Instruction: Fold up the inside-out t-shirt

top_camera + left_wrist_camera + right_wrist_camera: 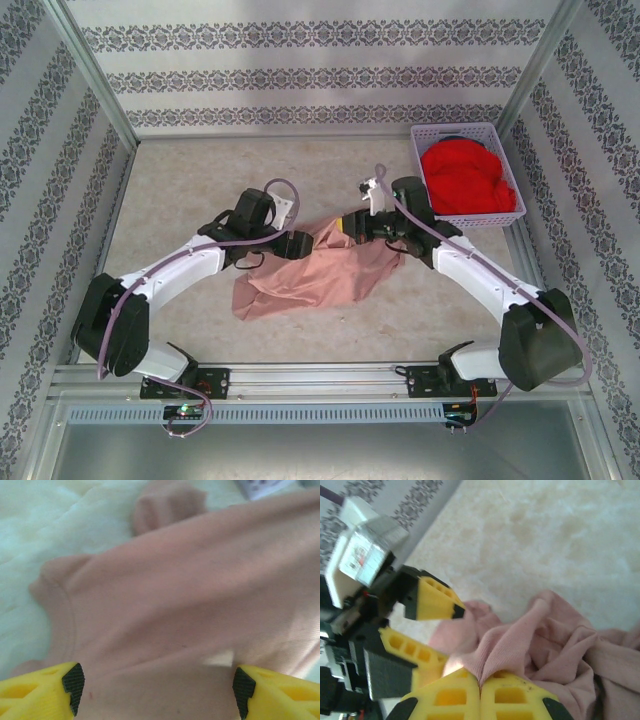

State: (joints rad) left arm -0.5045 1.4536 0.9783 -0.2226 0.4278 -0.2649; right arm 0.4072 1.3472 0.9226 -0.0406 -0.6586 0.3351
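The heap's near edge (pixel 350 297) is back of the right gripper, so the robot next needs to lift the fold to open the bunched cloth, then bring it back a little and release it while still raised above the table.
The inside-out t-shirt (pixel 310 278) is a dusty pink heap, bunched in the middle of the table between the two arms. My left gripper (pixel 306 243) sits at its upper left edge and is open. In the left wrist view its black pads (pixel 74 684) stand wide apart, with smooth pink cloth (pixel 190 595) spread beyond and between them. My right gripper (pixel 352 228) is at the shirt's top edge. Its yellow jaws (pixel 481 682) are shut on a raised fold of the pink cloth (pixel 520 635). The left gripper's open fingers (pixel 436 600) sit close beside that fold.
A lilac basket (pixel 455 128) holding a bright red garment (pixel 465 175) stands at the back right, just behind the right arm. Patterned walls and metal posts close in the beige table (pixel 190 190) on three sides.
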